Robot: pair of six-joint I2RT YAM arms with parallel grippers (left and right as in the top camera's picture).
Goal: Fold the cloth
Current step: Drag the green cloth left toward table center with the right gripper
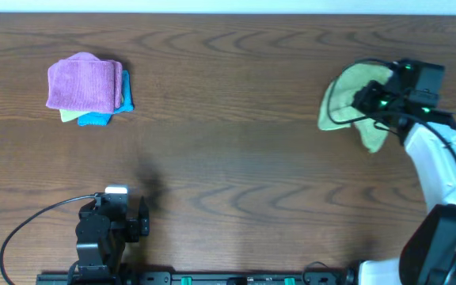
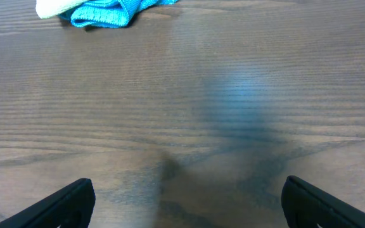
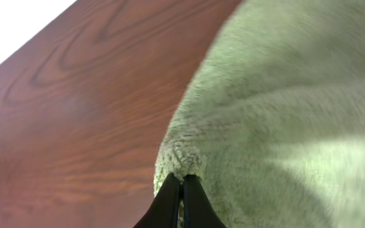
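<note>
The right gripper moves toward the table's middle next, to its left in the overhead view, and releases the cloth's edge there over bare wood.
The lime-green cloth (image 1: 347, 99) lies bunched at the table's right side, partly under my right arm. In the right wrist view the cloth (image 3: 284, 107) fills the right half, fuzzy and rumpled. My right gripper (image 3: 182, 177) is shut on an edge of the cloth, pinching a small tuft; in the overhead view the right gripper (image 1: 370, 101) sits over the cloth's right part. My left gripper (image 2: 185, 196) is open and empty above bare table; it rests near the front left edge (image 1: 113, 218). No tag shows.
A stack of folded cloths sits at the far left: a purple cloth (image 1: 84, 81) on top of a teal cloth (image 1: 100, 117). The teal cloth (image 2: 106, 12) also shows at the top of the left wrist view. The wooden table (image 1: 228, 158) spreads between.
</note>
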